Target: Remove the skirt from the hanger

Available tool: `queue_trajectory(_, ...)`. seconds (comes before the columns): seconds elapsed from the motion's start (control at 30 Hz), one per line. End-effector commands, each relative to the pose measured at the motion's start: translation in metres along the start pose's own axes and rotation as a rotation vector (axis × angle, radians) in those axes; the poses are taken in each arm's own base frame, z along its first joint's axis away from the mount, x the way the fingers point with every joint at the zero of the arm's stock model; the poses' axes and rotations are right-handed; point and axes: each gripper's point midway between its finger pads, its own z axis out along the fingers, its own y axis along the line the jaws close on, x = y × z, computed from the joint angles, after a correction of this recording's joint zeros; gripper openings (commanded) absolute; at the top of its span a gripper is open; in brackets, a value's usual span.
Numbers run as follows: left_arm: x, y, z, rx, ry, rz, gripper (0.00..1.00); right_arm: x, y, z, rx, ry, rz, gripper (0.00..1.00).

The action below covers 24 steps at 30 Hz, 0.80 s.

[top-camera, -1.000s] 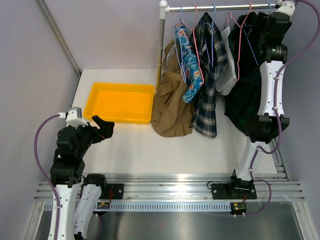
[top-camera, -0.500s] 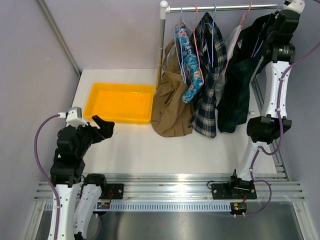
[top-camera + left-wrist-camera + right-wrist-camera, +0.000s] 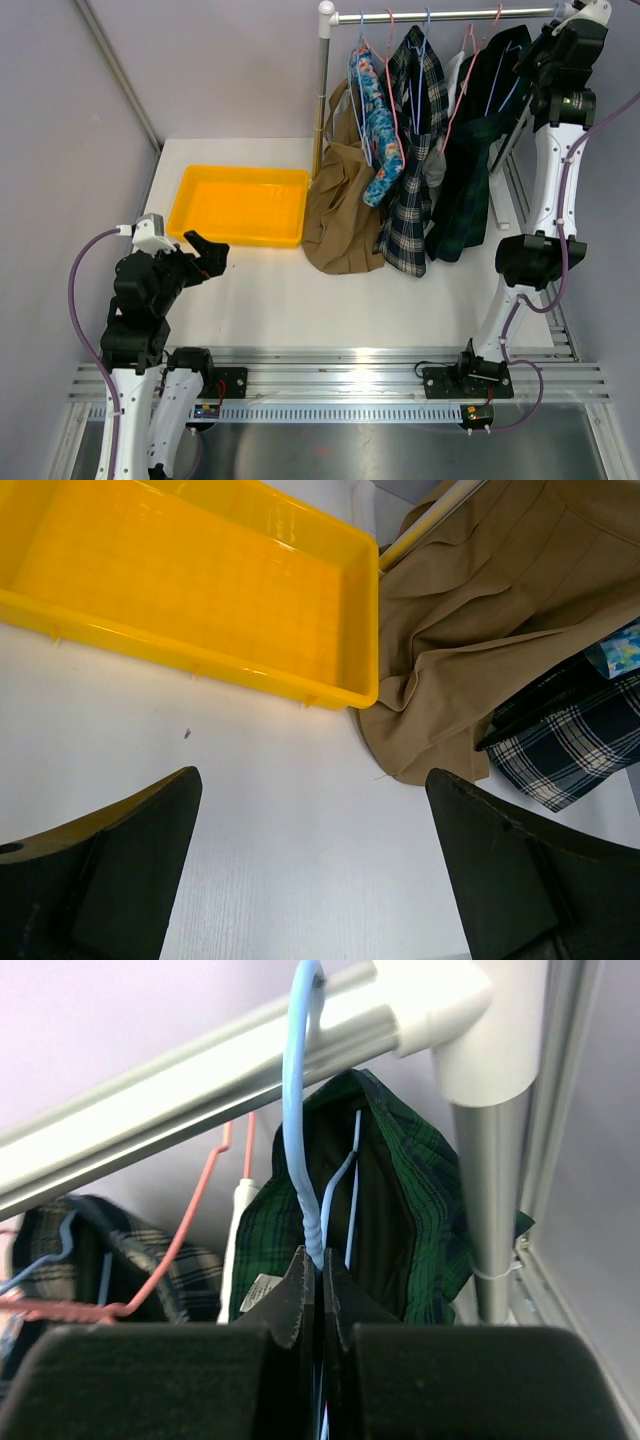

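Observation:
The left gripper will next sweep across the table, past the tan skirt, onto the dark green tartan garment's hem (image 3: 456,244), because the right gripper holds that garment's hanger.
The tan pleated skirt (image 3: 340,210) hangs at the rack's left end, its hem pooled on the table; the left wrist view shows the skirt (image 3: 480,630) too. Its top sits behind the post and the floral garment, and I cannot make out its hanger. My right gripper (image 3: 321,1258) is up at the rail's right end (image 3: 560,22), shut on the twisted neck of a light-blue wire hanger (image 3: 296,1140) that carries the dark green tartan garment (image 3: 470,170). My left gripper (image 3: 312,775) is open over bare table, left of the skirt (image 3: 210,252).
A yellow tray (image 3: 240,172) lies beside the skirt's hem. The rail (image 3: 440,14) on its white post (image 3: 322,90) also holds a blue floral garment (image 3: 378,120), a navy-and-white plaid one (image 3: 410,180) and pink hangers (image 3: 470,70). An upright rack post (image 3: 495,1210) stands close right of my right gripper.
My right gripper has shut on the light-blue hanger's neck. The green tartan garment has swung left and hangs narrower. The left arm has not moved.

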Motion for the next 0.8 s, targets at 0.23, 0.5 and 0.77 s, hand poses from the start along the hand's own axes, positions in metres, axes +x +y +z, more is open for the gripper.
queue_trajectory(0.23,-0.009,-0.003,-0.001,0.019,-0.046,0.023,0.99,-0.139,0.069,-0.123,-0.229,-0.329,0.022,0.00)
queue_trajectory(0.5,-0.010,-0.019,0.004,0.112,-0.028,0.037,0.99,-0.123,0.059,-0.151,-0.182,-0.279,0.049,0.00)
queue_trajectory(0.77,-0.073,-0.100,0.001,0.332,-0.077,0.102,0.99,-0.071,0.047,-0.185,-0.173,-0.201,0.046,0.00)
